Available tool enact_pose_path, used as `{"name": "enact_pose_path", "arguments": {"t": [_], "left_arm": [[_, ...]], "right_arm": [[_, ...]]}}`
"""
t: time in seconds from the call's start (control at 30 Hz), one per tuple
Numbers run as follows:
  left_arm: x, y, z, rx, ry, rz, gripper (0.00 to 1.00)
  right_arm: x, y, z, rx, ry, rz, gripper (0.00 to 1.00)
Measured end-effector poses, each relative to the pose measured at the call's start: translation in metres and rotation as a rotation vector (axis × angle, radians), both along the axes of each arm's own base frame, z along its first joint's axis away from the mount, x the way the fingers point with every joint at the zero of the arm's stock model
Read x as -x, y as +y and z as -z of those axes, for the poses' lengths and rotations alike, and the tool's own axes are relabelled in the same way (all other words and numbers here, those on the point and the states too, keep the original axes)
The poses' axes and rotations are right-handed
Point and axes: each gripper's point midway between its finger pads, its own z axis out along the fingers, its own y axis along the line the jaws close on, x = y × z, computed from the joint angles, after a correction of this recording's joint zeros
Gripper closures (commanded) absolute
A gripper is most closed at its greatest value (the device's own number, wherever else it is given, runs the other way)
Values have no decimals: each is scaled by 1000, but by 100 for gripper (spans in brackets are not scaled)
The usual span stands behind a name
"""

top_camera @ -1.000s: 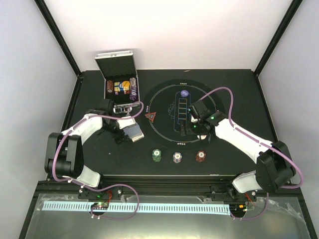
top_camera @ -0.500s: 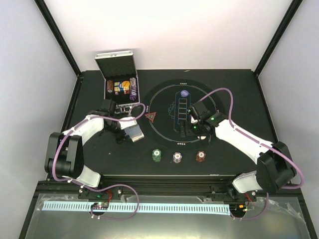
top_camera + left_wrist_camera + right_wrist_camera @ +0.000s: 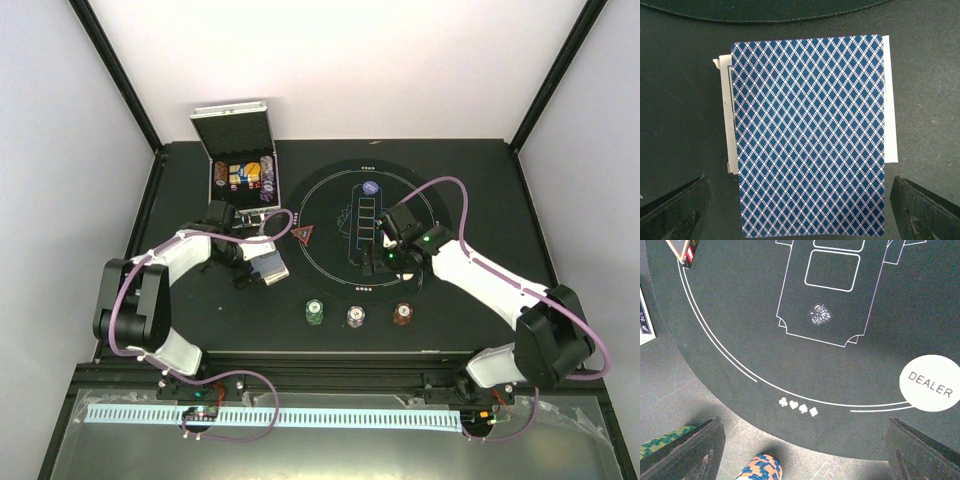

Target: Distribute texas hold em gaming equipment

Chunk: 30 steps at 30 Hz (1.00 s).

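Note:
My left gripper moves down around the deck's long edges next and closes, since there is a gap beside each of them.
A deck of playing cards with blue diamond backs [image 3: 810,135] lies on the table left of the mat, and it also shows in the top view [image 3: 269,265]. My left gripper [image 3: 800,222] is open, its fingers [image 3: 675,212] either side of the deck's near end. My right gripper [image 3: 805,455] is open and empty above the mat's near edge. A white DEALER button [image 3: 930,383] lies on the mat by its right finger. Green [image 3: 316,313], white [image 3: 356,316] and brown-red [image 3: 402,314] chip stacks stand in front of the mat. A red triangle token [image 3: 302,236] and a blue button [image 3: 371,187] lie on the mat.
The round black printed mat [image 3: 330,205] covers the table's middle. The silver hinged case [image 3: 240,170] stands open at the back left with more chips inside. In the right wrist view the green stack [image 3: 665,442] and an orange-and-blue patterned stack [image 3: 760,472] sit close below the fingers.
The left arm's elbow has shifted slightly right while its gripper stays over the deck. The right arm and the chips have not visibly moved.

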Motion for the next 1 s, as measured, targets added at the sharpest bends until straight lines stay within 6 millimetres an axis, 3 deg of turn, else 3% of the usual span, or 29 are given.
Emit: {"name": "enact_pose_path", "arguments": {"t": [0.7,1.0], "left_arm": [[0,1,18,-17,39,5,1],[-3,2,19,-21,26,11,6]], "right_arm": [[1,2,-3,-13,-1,-4,16],[2,3,-3,-20,3,-3,20]]}}
